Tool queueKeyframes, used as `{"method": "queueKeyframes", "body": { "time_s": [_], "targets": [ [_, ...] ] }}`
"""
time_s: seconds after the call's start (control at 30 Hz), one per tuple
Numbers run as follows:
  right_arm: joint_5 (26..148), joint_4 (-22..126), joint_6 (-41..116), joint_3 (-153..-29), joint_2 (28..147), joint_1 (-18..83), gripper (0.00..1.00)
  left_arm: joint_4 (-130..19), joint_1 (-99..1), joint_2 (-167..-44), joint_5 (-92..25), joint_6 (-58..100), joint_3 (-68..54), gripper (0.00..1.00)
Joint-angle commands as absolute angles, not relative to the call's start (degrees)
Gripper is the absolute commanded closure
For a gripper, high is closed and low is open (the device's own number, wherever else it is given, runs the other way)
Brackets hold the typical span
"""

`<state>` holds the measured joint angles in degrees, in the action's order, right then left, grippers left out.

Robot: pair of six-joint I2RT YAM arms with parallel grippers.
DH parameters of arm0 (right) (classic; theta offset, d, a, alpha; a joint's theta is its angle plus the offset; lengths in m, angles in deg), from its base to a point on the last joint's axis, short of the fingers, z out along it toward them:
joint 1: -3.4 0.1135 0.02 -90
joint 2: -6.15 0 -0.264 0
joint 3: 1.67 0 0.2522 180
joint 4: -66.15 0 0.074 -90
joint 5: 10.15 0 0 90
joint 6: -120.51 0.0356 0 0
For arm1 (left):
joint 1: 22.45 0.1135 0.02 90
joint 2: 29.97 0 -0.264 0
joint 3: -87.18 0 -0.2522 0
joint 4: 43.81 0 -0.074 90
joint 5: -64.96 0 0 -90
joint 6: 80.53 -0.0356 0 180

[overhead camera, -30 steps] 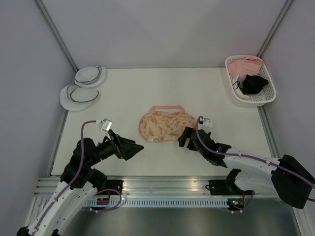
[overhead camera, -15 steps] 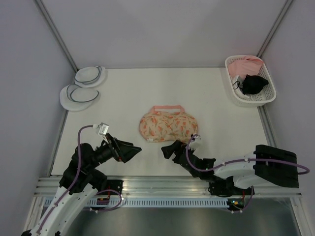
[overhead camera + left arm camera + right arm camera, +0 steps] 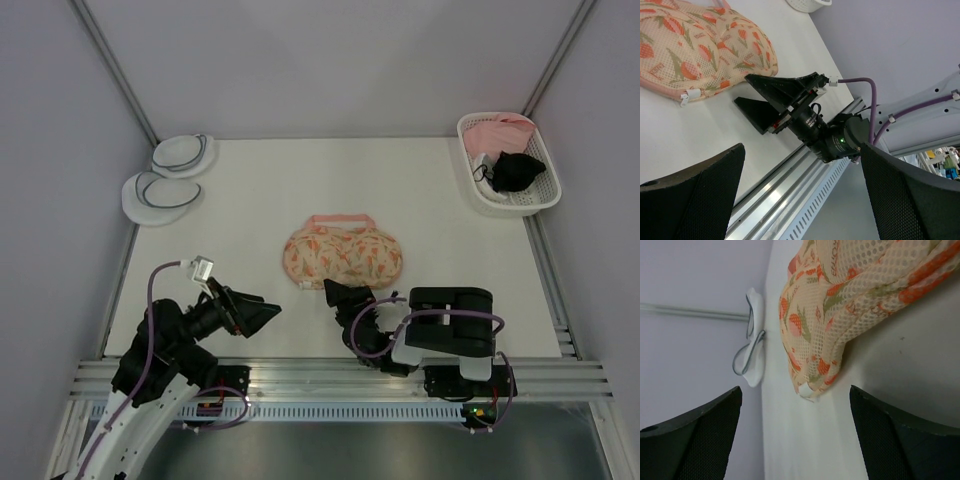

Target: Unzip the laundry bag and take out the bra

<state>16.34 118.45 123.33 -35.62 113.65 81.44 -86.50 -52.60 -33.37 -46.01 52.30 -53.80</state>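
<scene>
Next, the right gripper slides outward until its open fingers straddle the bag's raised fold, and then it closes.
The laundry bag [image 3: 341,254], a cream two-lobed pouch with orange floral print and a pink strap, lies zipped shut in the middle of the table. Its white zip tab [image 3: 807,390] shows at the near left corner, also in the left wrist view [image 3: 686,96]. My right gripper [image 3: 337,295] is open and empty, low on the table just in front of the bag, pointing at the zip tab. My left gripper [image 3: 262,309] is open and empty, left of the right one. The bra is hidden.
Two plain white round pouches [image 3: 160,192] lie at the far left corner. A white basket [image 3: 540,198] at the far right holds a pink garment [image 3: 502,131] and a black garment [image 3: 518,170]. The table's metal rail [image 3: 300,372] runs along the near edge.
My right arm has folded back toward its base and its gripper swung left, from the bag's near right corner to just in front of the middle of its near edge. My left gripper drew back slightly.
</scene>
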Motion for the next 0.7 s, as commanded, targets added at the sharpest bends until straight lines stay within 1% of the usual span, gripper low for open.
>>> {"method": "queueKeyframes", "body": {
  "time_s": [0.0, 0.13, 0.23, 0.27, 0.37, 0.43, 0.47, 0.5, 0.53, 0.57, 0.67],
  "targets": [
    [15.2, 123.0, 129.1, -37.4, 119.7, 78.7, 0.07, -89.5, -52.9, -32.6, -44.6, 52.6, -50.6, 0.0],
    [17.4, 121.8, 128.0, -39.7, 121.8, 74.9, 0.09, -91.0, -52.9, -32.3, -44.1, 52.5, -49.9, 0.0],
    [18.9, 120.0, 126.9, -40.7, 121.3, 72.0, 0.19, -91.2, -52.9, -31.9, -43.9, 52.8, -49.9, 0.0],
    [19.5, 119.2, 126.5, -41.0, 121.0, 70.2, 0.28, -91.7, -52.9, -31.7, -43.9, 53.0, -49.9, 0.0],
    [22.4, 117.1, 123.4, -42.0, 119.9, 66.7, 0.46, -91.9, -52.9, -31.3, -43.8, 53.2, -49.8, 0.0],
    [23.3, 114.7, 121.7, -42.3, 118.4, 65.1, 0.47, -92.6, -52.9, -30.8, -43.6, 53.2, -49.6, 0.0],
    [23.2, 114.4, 120.2, -42.3, 117.9, 64.1, 0.55, -92.7, -52.9, -30.8, -43.5, 53.2, -49.6, 0.0],
    [23.3, 114.2, 119.0, -42.3, 117.5, 63.8, 0.66, -92.8, -52.9, -30.7, -43.3, 53.2, -49.6, 0.0],
    [23.7, 115.1, 116.2, -42.1, 116.6, 63.5, 0.8, -92.9, -52.9, -30.7, -43.3, 53.2, -49.7, 0.0],
    [25.2, 116.1, 114.6, -41.9, 116.3, 62.7, 1.0, -92.8, -52.9, -30.5, -43.5, 53.2, -49.7, 0.0],
    [28.9, 124.5, 105.6, -39.4, 114.1, 61.5, 1.0, -93.2, -52.9, -30.4, -43.5, 53.2, -49.8, 0.0]
  ]
}}
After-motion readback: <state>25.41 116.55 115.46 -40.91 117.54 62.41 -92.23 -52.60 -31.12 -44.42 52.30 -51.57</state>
